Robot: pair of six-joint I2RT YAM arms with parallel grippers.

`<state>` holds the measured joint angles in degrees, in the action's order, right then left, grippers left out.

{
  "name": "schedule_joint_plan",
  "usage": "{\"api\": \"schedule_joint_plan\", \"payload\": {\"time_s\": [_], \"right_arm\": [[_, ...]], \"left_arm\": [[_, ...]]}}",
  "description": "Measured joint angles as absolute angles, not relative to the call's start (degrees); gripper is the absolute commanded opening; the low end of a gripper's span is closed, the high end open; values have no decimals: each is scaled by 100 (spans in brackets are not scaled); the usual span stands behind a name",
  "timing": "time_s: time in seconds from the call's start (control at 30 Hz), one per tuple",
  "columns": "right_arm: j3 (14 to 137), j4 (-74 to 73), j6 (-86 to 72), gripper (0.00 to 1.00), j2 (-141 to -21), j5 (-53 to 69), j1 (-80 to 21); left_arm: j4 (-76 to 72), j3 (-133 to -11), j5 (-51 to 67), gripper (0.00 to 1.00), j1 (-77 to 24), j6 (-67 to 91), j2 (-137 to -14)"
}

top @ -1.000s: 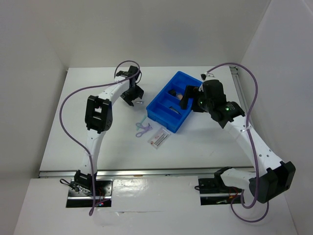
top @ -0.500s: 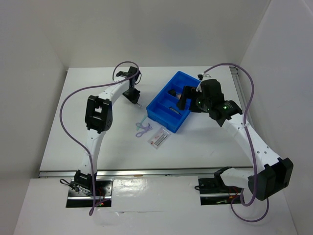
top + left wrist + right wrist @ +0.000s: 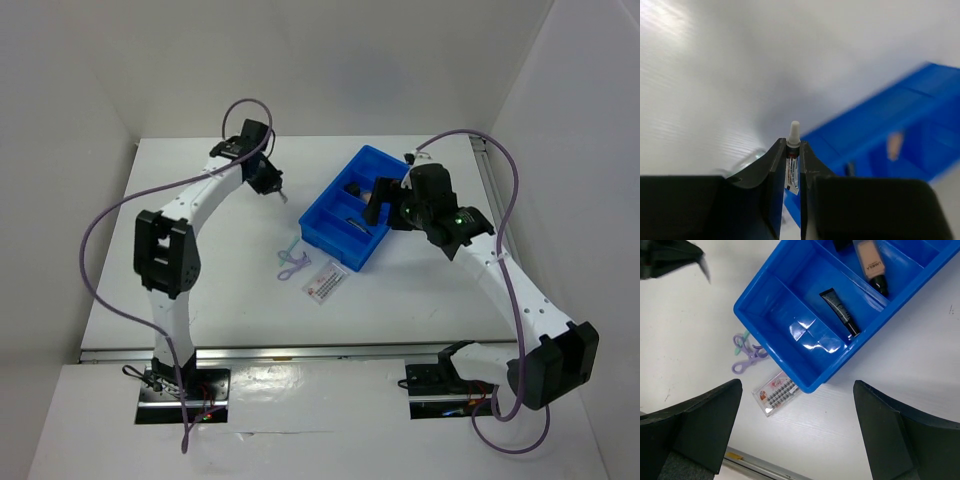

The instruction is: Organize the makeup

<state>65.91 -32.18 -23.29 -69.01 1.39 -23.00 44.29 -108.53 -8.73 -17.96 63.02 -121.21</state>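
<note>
I will next carry the white-capped tube with my left gripper to the right in the top view, over the black tube's section of the tray, which still has free space.
My left gripper [image 3: 273,184] hangs over the table left of the blue tray [image 3: 340,238] and is shut on a small white-capped tube [image 3: 793,131], which stands upright between the jaws [image 3: 793,150]. My right gripper [image 3: 378,200] is open above the tray [image 3: 771,331] with nothing between its fingers [image 3: 797,386]. In the tray lie a tan bottle with a black cap [image 3: 869,260] and a black tube [image 3: 840,311]. The lilac looped tool [image 3: 747,357] and the flat packet with red print [image 3: 776,392] lie on the table beside the tray's near corner, and both show from above [image 3: 290,262] [image 3: 325,279].
The blue tray [image 3: 880,135] shows blurred to the right in the left wrist view. White walls close the table at the back and both sides. A metal rail [image 3: 300,350] runs along the near edge.
My left gripper closed on the small tube and rose from the table, and the left arm's elbow swung out to the left. The right gripper shifted slightly over the tray.
</note>
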Motion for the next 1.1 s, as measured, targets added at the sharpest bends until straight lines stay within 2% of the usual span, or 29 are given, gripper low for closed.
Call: {"api": "schedule_joint_plan", "payload": {"time_s": [0.1, 0.2, 0.3, 0.43, 0.6, 0.7, 0.83, 0.9, 1.1], "right_arm": [[6545, -3190, -2333, 100, -6877, 86, -2300], [6517, -3162, -2416, 100, -6866, 43, -2300], [6418, -3107, -2506, 100, -6737, -82, -2300], [6272, -3111, -2624, 100, -6292, -246, -2300], [6263, -3140, -2738, 100, -5765, -550, -2300], [6265, -3216, -2762, 100, -5666, -701, -2300], [6263, -3315, -2764, 100, -5651, -814, -2300], [6254, -3334, -2764, 100, -5601, -832, -2300], [6254, -3369, -2792, 100, -5496, -864, -2300]], "left_arm": [[3653, -10466, -578, 0, -1988, 6143, -11229], [3162, -10849, -532, 0, -2523, 6090, -11050], [2860, -11439, -449, 0, -3105, 6001, -11474], [2434, -11603, -434, 0, -3677, 5874, -12184], [2469, -11795, -414, 0, -3861, 5857, -13028], [2488, -11690, -438, 7, -3828, 5863, -13109], [2373, -11679, -484, 29, -3793, 5859, -13109], [2390, -11701, -502, 43, -3787, 5835, -13115], [2292, -11651, -611, 55, -3791, 5719, -13109]]}}
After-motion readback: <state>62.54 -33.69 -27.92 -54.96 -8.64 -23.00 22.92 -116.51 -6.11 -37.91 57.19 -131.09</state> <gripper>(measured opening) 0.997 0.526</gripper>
